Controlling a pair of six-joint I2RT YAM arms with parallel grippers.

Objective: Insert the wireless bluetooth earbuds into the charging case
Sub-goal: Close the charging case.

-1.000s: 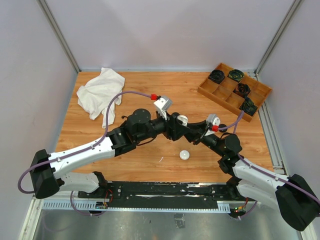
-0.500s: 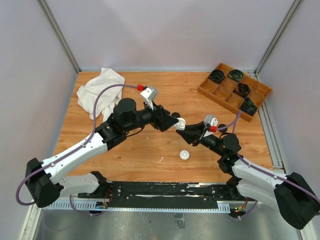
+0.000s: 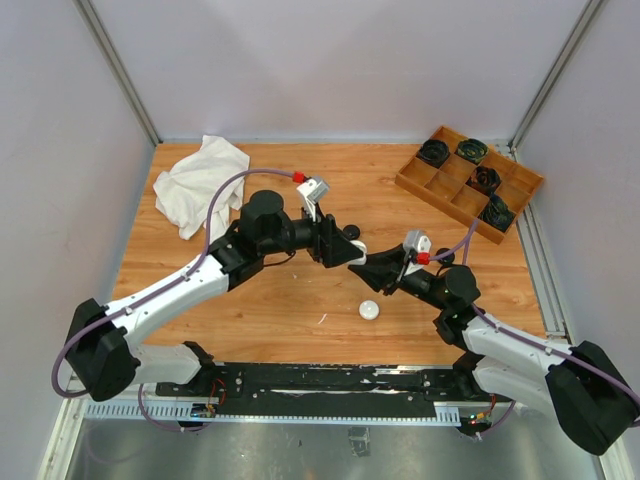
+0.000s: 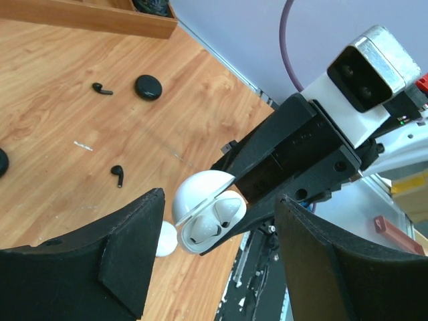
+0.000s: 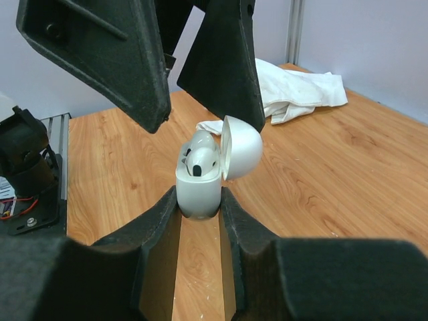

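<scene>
My right gripper tips downward and lowers back next to release the case there, since bare wood beside the puck (image 3: 342,313) lies below and back from it.
A white charging case (image 5: 199,189) stands upright in my right gripper (image 5: 198,197), which is shut on its lower body. The lid (image 5: 242,148) hangs open and two white earbuds (image 5: 200,159) sit in the case. In the left wrist view the same case (image 4: 207,214) shows between and beyond the fingers of my left gripper (image 4: 221,198), which is open and holds nothing. Seen from above, the left gripper (image 3: 350,250) hovers just left of the right gripper (image 3: 370,264), both above the table's middle. Two black earbuds (image 4: 102,88) (image 4: 118,175) lie loose on the wood.
A small white round puck (image 3: 369,310) lies on the table in front of the grippers. A black round case (image 4: 148,87) sits near the loose buds. A wooden compartment tray (image 3: 447,172) with coiled dark cables stands at the back right. A white cloth (image 3: 200,180) lies at the back left.
My left gripper has drawn back to the left off the case and its jaws have opened wider. The right gripper keeps its grip on the case and has shifted slightly left.
</scene>
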